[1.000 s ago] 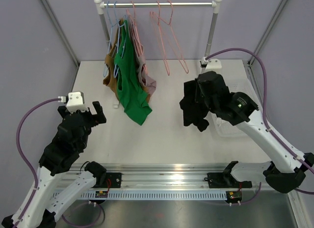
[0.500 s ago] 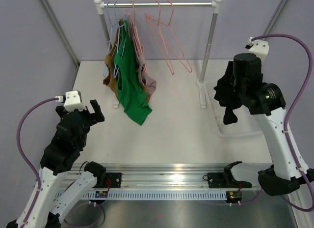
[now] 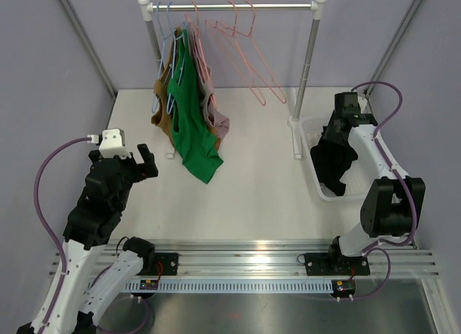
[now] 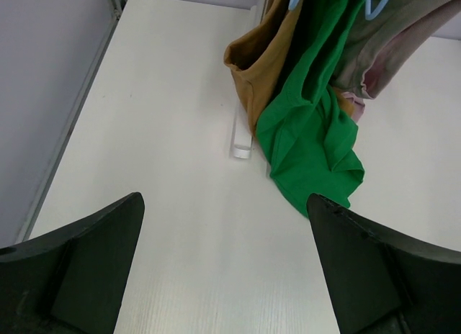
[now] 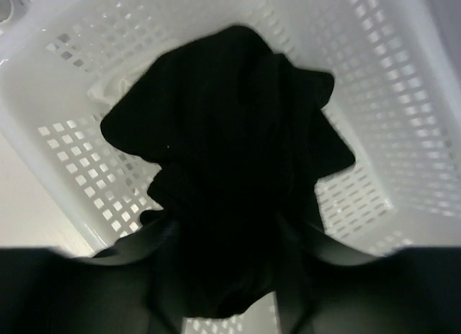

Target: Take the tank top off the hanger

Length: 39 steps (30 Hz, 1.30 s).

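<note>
My left gripper will go up and reach outward to the rack, onto the wire of the pink hanger at the pinkish tank top, because this tank top is still hanging there.
A black tank top [image 3: 333, 161] lies bunched in the white basket [image 3: 317, 192] at the right of the table. My right gripper [image 3: 333, 136] is just above it. In the right wrist view the black tank top [image 5: 230, 140] fills the space between the fingers of that gripper [image 5: 227, 276], which are part open and still opening, over the basket [image 5: 403, 96]. Two empty pink hangers [image 3: 252, 57] hang on the rack rail [image 3: 230, 6]. Over bare table at the left, my left gripper [image 3: 137, 165] [image 4: 225, 269] is wide open and holds nothing.
A green top [image 3: 191, 125] [image 4: 310, 132], a brown one [image 3: 162, 104] [image 4: 259, 68] and a pinkish one [image 3: 220, 122] [image 4: 389, 53] hang on hangers at the rack's left end. The rack's right post [image 3: 306, 68] stands beside the basket.
My right arm has swung from the table's middle out over the basket, carrying the black tank top, and its jaws have opened. The empty pink hangers have swung. The left arm barely moved.
</note>
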### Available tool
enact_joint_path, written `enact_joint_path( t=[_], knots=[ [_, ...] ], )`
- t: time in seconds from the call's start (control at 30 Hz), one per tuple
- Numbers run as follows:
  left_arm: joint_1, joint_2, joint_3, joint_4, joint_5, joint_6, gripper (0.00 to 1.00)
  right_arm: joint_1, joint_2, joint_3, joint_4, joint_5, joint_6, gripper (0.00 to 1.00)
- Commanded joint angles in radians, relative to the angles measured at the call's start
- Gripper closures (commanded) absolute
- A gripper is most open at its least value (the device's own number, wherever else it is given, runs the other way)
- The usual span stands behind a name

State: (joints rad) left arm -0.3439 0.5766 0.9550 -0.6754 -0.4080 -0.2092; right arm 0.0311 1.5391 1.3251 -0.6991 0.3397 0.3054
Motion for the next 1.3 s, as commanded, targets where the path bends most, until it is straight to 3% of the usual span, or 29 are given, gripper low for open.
enact_joint_path(
  t=[0.0,0.03,0.1,0.27,0.43,0.5,0.6,0.8,1.07,1.27],
  knots=[
    [0.006,0.025,0.057,0.044,0.119,-0.012,0.01,-0.007,0.035,0.040,0.051,-0.038,0.020,0.38],
    [0.006,0.032,0.076,0.037,0.135,-0.022,0.01,-0.008,0.038,0.055,0.033,-0.036,0.020,0.32],
    [0.006,0.057,0.117,0.016,0.161,-0.076,0.01,-0.008,0.012,0.088,0.000,-0.047,0.017,0.01],
    [0.006,0.143,0.313,-0.030,0.303,-0.145,0.01,-0.007,-0.166,0.128,-0.045,-0.103,0.012,0.01],
    [0.005,0.302,0.508,-0.061,0.379,-0.151,0.01,-0.007,-0.414,-0.004,0.087,-0.474,0.072,0.00],
    [0.003,0.354,0.606,-0.069,0.382,-0.138,0.01,-0.008,-0.470,-0.096,0.191,-0.709,0.116,0.01],
    [-0.006,0.488,0.766,-0.121,0.357,-0.113,0.01,-0.007,-0.505,-0.165,0.245,-0.869,0.196,0.01],
    [-0.061,0.735,1.023,-0.176,0.255,-0.090,0.01,-0.007,-0.573,-0.293,0.296,-0.955,0.271,0.05],
    [-0.112,0.997,1.249,-0.187,0.115,-0.058,0.02,-0.008,-0.706,-0.406,0.263,-0.982,0.270,0.09],
    [-0.170,1.203,1.432,-0.176,0.063,-0.033,0.21,-0.008,-0.758,-0.455,0.250,-1.001,0.258,0.11]
  ],
)
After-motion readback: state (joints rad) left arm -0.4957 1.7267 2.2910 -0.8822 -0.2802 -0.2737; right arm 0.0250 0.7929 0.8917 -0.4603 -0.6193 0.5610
